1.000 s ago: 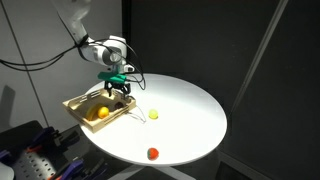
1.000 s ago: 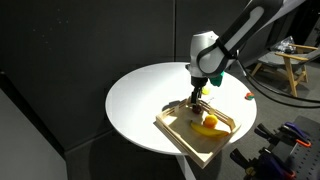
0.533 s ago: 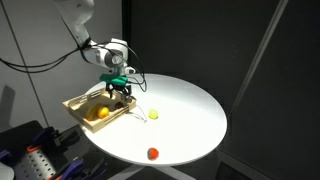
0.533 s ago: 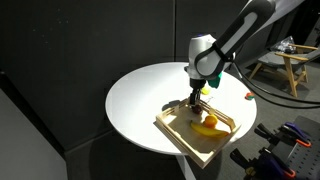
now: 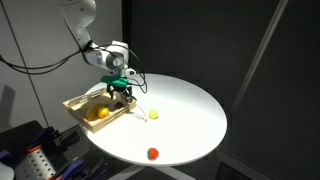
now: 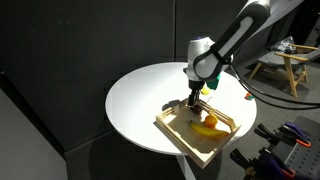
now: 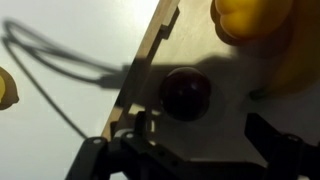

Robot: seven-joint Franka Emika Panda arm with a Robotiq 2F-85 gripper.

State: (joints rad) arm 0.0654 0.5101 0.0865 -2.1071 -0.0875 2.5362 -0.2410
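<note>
The robot's open gripper will next move down over the dark round fruit (image 7: 185, 92) until its fingers are on both sides of it, because the fruit is ahead of the gap between them.
My gripper (image 5: 120, 95) (image 6: 193, 100) hangs just above the far corner of a wooden tray (image 5: 75, 103) (image 6: 190, 141) on the round white table. In the wrist view the gripper (image 7: 200, 130) is open, with nothing between its fingers (image 7: 135, 128). A dark round fruit (image 7: 185, 92) lies on the tray floor just ahead of them, in the gripper's shadow. A yellow fruit (image 7: 250, 18) (image 5: 100, 113) (image 6: 208, 126) lies deeper in the tray. The tray's wooden rim (image 7: 150, 45) runs beside the left finger.
A small yellow fruit (image 5: 153, 114) (image 7: 5, 88) lies on the table (image 5: 190, 110) beside the tray. A small red fruit (image 5: 153, 153) sits near the table's front edge. Dark curtains surround the table; a cable hangs from the arm.
</note>
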